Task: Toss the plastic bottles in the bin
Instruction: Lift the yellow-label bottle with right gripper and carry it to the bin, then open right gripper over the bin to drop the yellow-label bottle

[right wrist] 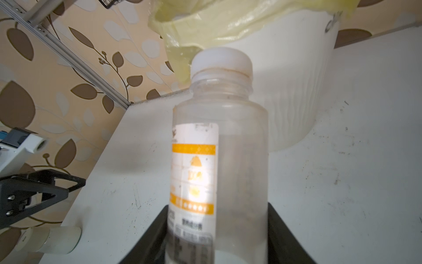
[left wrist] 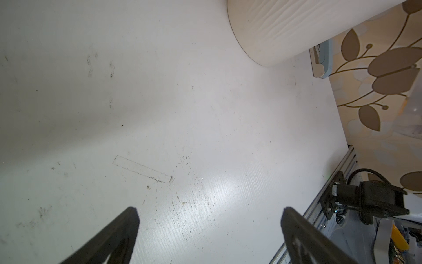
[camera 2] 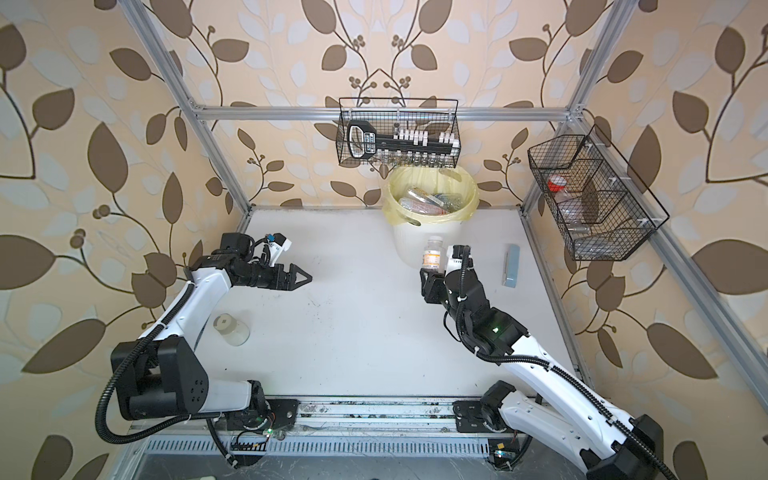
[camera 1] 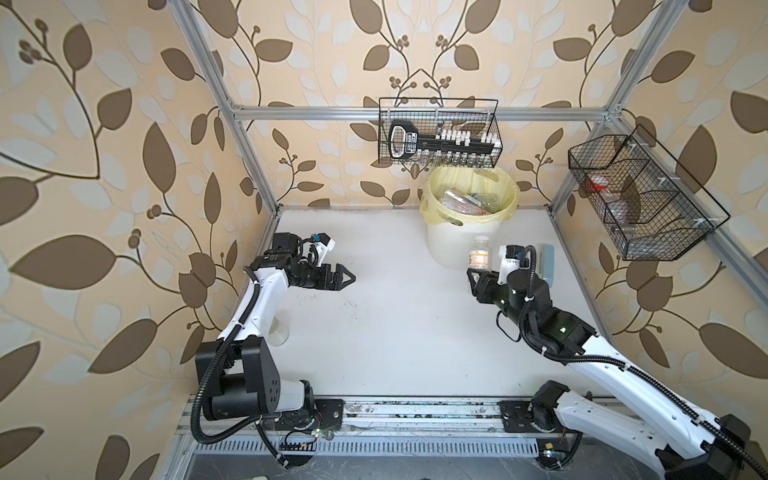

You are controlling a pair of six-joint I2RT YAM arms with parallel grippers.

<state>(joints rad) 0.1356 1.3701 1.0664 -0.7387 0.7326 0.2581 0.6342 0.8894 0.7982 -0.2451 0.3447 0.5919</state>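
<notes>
The bin's opening is outward and the bin's rim higher, so my right gripper should lift the bottle, carry it over there and release it.
My right gripper is shut on the lower body of a clear plastic bottle with a white cap and an orange-and-white label. The bottle is held upright, above the table, just in front of the bin. The bin is a cream ribbed bucket with a yellow bag, and several bottles lie inside it. My left gripper hangs open and empty over the left of the table. Another clear bottle rests beside the left arm.
A pale-blue flat case lies near the right wall, behind my right arm. Black wire baskets hang on the back rail and on the right rail. The back basket hangs just over the bin's far rim.
</notes>
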